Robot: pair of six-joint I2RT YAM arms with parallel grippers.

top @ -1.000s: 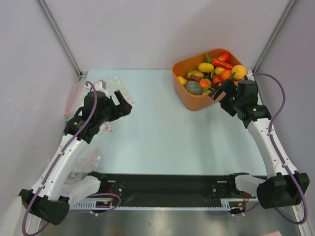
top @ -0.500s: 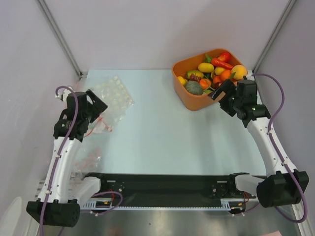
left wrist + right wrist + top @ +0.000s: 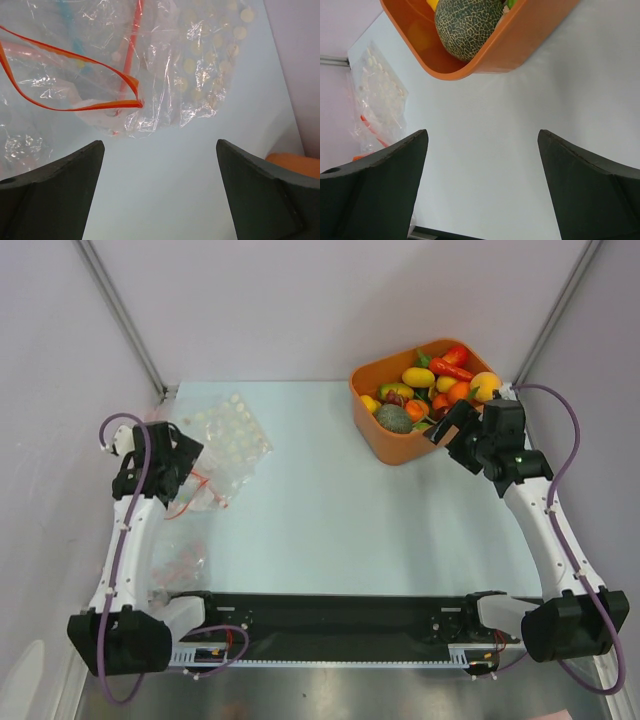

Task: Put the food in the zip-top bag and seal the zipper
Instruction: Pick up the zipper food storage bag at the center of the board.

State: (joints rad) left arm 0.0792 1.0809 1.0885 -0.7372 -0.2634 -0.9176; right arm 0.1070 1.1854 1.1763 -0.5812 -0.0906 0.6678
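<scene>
The zipper's end [image 3: 138,102], the corner where both red-orange bands meet, lies below, just beyond my left gripper's open fingers, which will go down around it next.
The clear zip-top bag [image 3: 228,440] lies flat at the far left of the table. Its red-orange zipper [image 3: 90,107] gapes in an open loop in the left wrist view, just ahead of my fingers. My left gripper [image 3: 190,455] is open and empty at the bag's left edge, apart from it, and also shows in the left wrist view [image 3: 160,150]. The food [image 3: 440,390] is piled in the orange tub [image 3: 385,445]: a yellow mango [image 3: 418,377], an orange [image 3: 458,392], a red chili [image 3: 450,368]. My right gripper [image 3: 447,423] is open and empty at the tub's near right rim.
A netted green melon [image 3: 467,22] lies in the tub's near corner [image 3: 520,45]. More crinkled clear plastic [image 3: 178,560] lies at the left near the arm bases. Grey walls enclose the table on three sides.
My left arm has swung back to the left, off the bag, so the bag now lies uncovered. The right arm has not moved.
</scene>
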